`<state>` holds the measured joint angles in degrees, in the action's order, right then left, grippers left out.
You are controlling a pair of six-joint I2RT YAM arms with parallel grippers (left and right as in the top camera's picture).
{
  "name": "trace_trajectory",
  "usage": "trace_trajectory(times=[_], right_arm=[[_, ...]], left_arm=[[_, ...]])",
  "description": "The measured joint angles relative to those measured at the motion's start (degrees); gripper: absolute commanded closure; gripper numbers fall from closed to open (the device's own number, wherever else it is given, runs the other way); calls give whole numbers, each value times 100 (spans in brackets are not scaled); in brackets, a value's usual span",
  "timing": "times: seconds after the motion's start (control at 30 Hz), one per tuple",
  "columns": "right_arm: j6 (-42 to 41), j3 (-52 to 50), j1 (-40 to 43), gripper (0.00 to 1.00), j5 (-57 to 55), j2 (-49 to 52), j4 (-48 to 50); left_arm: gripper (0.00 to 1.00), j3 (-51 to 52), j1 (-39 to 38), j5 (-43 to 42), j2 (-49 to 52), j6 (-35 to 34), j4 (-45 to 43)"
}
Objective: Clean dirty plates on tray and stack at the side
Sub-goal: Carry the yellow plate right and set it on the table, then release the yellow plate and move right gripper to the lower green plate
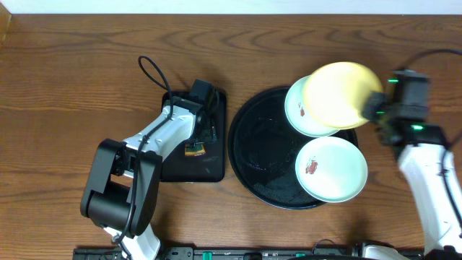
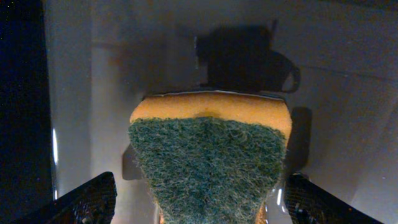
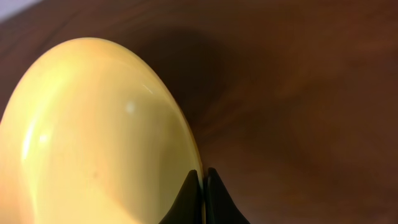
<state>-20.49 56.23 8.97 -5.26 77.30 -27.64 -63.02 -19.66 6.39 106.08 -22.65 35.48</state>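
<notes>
The yellow plate (image 1: 338,94) goes to the free table beside the round tray next, down and released there. That spot is below my right gripper, to its right in the overhead view.
A pale yellow plate (image 1: 338,94) hangs tilted over the back right of the round black tray (image 1: 260,148). My right gripper (image 1: 375,108) is shut on its right rim. In the right wrist view the two fingers pinch the yellow plate's (image 3: 93,137) edge at my right gripper (image 3: 203,186). A mint-white plate (image 1: 296,115) lies on the tray, partly under the yellow one. Another mint-white plate (image 1: 332,170), with a red-brown smear, lies at the tray's front right. My left gripper (image 1: 196,139) stands open around a sponge (image 2: 208,155), its fingers (image 2: 87,202) apart from the sponge's sides.
The sponge (image 1: 193,149), green scouring face over orange foam, rests on a small rectangular black tray (image 1: 209,170) left of the round tray. A black cable (image 1: 155,72) loops behind the left arm. Bare wooden table lies to the left and along the back.
</notes>
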Motion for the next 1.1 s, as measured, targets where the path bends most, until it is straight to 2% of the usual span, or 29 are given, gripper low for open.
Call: trace_trajectory(times=[0.17, 0.27, 0.43, 0.53, 0.57, 0.7, 0.77, 0.83, 0.9, 1.1], right_arm=[[-173, 2, 1482, 99, 87, 109, 2], [-223, 9, 2046, 99, 79, 358, 4], [-299, 9, 2474, 99, 81, 1067, 109], [-310, 9, 2494, 94, 107, 1499, 245], [-315, 9, 2496, 92, 146, 1637, 282], [-262, 9, 2496, 53, 387, 2081, 374], [-114, 9, 2498, 46, 590, 2170, 343], [144, 9, 2496, 42, 905, 2175, 306], [372, 35, 2496, 42, 1207, 2151, 205], [850, 568, 2358, 42, 1670, 1694, -953]], left_arm=[[13, 0, 0, 0, 0, 0, 0], [13, 0, 0, 0, 0, 0, 0], [13, 0, 0, 0, 0, 2, 0], [13, 0, 0, 0, 0, 0, 0], [13, 0, 0, 0, 0, 0, 0], [13, 0, 0, 0, 0, 0, 0], [13, 0, 0, 0, 0, 2, 0], [13, 0, 0, 0, 0, 0, 0], [13, 0, 0, 0, 0, 0, 2], [13, 0, 0, 0, 0, 2, 0]])
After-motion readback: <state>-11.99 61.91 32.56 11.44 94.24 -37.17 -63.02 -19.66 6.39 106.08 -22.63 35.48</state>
